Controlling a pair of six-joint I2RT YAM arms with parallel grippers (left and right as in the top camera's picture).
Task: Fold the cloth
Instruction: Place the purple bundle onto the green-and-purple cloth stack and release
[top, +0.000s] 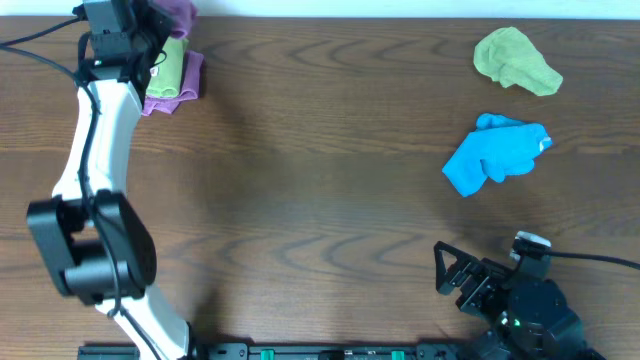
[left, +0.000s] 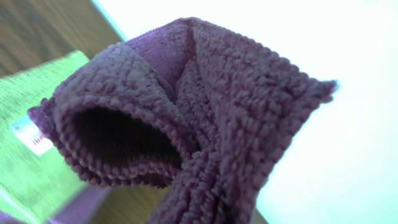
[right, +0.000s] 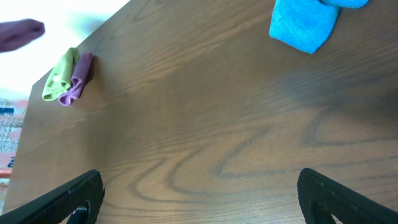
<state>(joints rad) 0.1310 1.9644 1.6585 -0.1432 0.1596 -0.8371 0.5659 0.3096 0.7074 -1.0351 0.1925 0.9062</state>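
Note:
The purple cloth still hangs lifted, so next I need to lower my left gripper onto the folded lime-green cloth (top: 168, 72) (left: 46, 167) below it and release the upper fold there.
The lilac-purple cloth (top: 181, 12) hangs bunched from my left gripper (top: 150, 28) at the table's far left corner, lifted above the table. In the left wrist view the cloth (left: 205, 106) fills the frame, folded over itself, and hides the fingers. It also shows as a purple blur in the right wrist view (right: 22, 32). My right gripper (top: 455, 280) is open and empty over bare wood near the front right; its fingers show at the bottom corners of the right wrist view (right: 199, 199).
Below the held cloth lies a folded lime-green cloth (top: 167, 68) with a white tag, on top of another purple cloth (top: 192, 82). A crumpled lime-green cloth (top: 515, 60) and a bright blue cloth (top: 495, 152) lie at the right. The table's far edge is close to the left gripper.

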